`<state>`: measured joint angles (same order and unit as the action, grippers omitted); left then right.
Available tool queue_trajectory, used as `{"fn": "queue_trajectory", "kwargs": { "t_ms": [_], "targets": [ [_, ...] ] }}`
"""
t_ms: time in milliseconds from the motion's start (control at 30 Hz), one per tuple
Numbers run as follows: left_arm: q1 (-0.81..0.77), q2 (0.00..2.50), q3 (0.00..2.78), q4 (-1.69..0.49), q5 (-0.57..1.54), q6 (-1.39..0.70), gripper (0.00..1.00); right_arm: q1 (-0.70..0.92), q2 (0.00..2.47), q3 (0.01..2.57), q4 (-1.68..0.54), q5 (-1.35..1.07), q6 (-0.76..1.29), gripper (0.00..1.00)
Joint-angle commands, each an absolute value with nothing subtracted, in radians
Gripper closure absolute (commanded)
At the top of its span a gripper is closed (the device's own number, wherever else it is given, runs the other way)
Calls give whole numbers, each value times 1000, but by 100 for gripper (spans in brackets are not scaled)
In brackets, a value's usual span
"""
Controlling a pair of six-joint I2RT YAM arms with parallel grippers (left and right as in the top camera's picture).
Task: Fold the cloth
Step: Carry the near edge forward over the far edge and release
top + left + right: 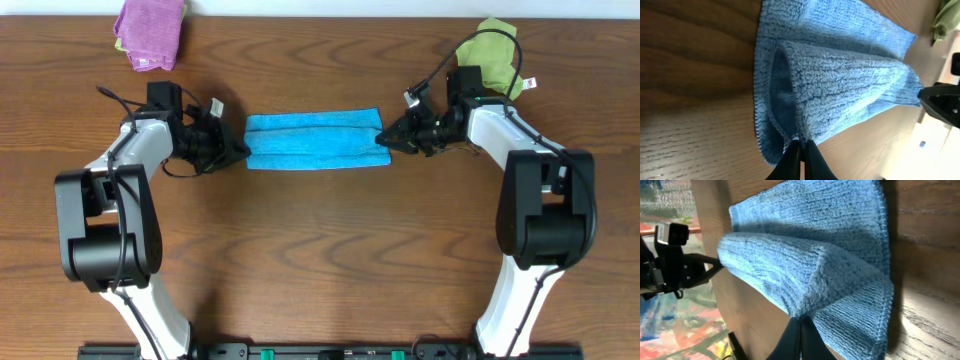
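Note:
I will next move the pinched fold in my left gripper outward over the cloth's lower layer to the cloth's far edge (251, 119) and let go of it there, because that far part of the cloth is uncovered.
The sky-blue cloth (313, 139) lies as a long folded strip on the wooden table between my two arms. My left gripper (240, 150) is shut on the cloth's left end; the left wrist view shows its fingers (801, 146) pinching a raised fold of the cloth (840, 80). My right gripper (385, 140) is shut on the right end; the right wrist view shows its fingers (800, 320) pinching a lifted ridge of the cloth (805, 265). The upper layer arches above the lower layer between the two grips.
A purple cloth (150, 32) lies at the back left. A yellow-green cloth with a white tag (495, 55) lies at the back right, behind my right arm. Bare wooden table (320, 250) stretches in front of the blue cloth.

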<state>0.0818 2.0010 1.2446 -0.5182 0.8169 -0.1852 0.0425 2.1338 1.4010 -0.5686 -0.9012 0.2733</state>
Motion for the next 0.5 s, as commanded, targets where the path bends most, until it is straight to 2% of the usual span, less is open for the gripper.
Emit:
{"fn": "queue_trajectory", "kwargs": {
  "t_ms": [0,267,467],
  "targets": [
    [77,1980,1254,-521,777,-160,94,41,2139,1413,-565,-894,249,99],
    [77,1980,1254,-486,775,-171,94,41,2139,1413,-508,-894,271,99],
    [77,1981,1254,-302,774,-275,94,44,2140,1413,-342,-895,378,99]
  ]
}}
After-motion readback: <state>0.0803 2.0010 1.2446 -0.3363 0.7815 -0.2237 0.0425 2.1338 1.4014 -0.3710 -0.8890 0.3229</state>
